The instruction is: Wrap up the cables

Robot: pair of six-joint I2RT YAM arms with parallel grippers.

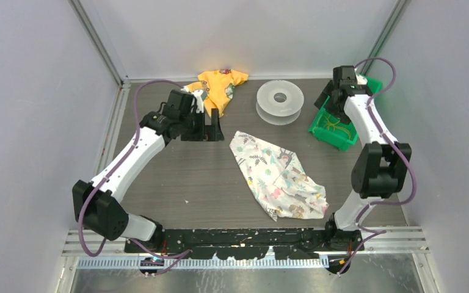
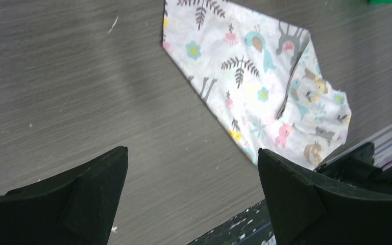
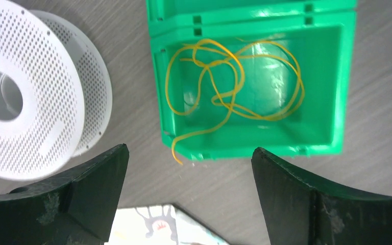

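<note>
The left gripper should next go down and outward and tilt its fingers sideways onto the white spool's upper rim by the yellow garment, because the spool lies flat.
The cables (image 3: 235,84) are one thin yellow-orange cord lying in loose loops inside a green bin (image 3: 337,92). One end hangs over the bin's near wall. In the top view the bin (image 1: 317,126) stands at the back right with the cord (image 1: 334,128) in it. A white perforated spool (image 1: 279,99) lies flat left of the bin, also in the right wrist view (image 3: 25,102). My right gripper (image 3: 190,150) hangs open above the bin's near side, holding nothing, and shows from above (image 1: 326,104). My left gripper (image 1: 206,134) hovers open and empty over bare table (image 2: 193,150).
A white patterned cloth (image 1: 278,177) lies crumpled mid-table, visible from the left wrist (image 2: 255,87) and its corner from the right wrist (image 3: 158,224). A yellow garment (image 1: 220,85) sits at the back. Walls close in on three sides; a metal rail (image 1: 250,244) runs along the near edge.
</note>
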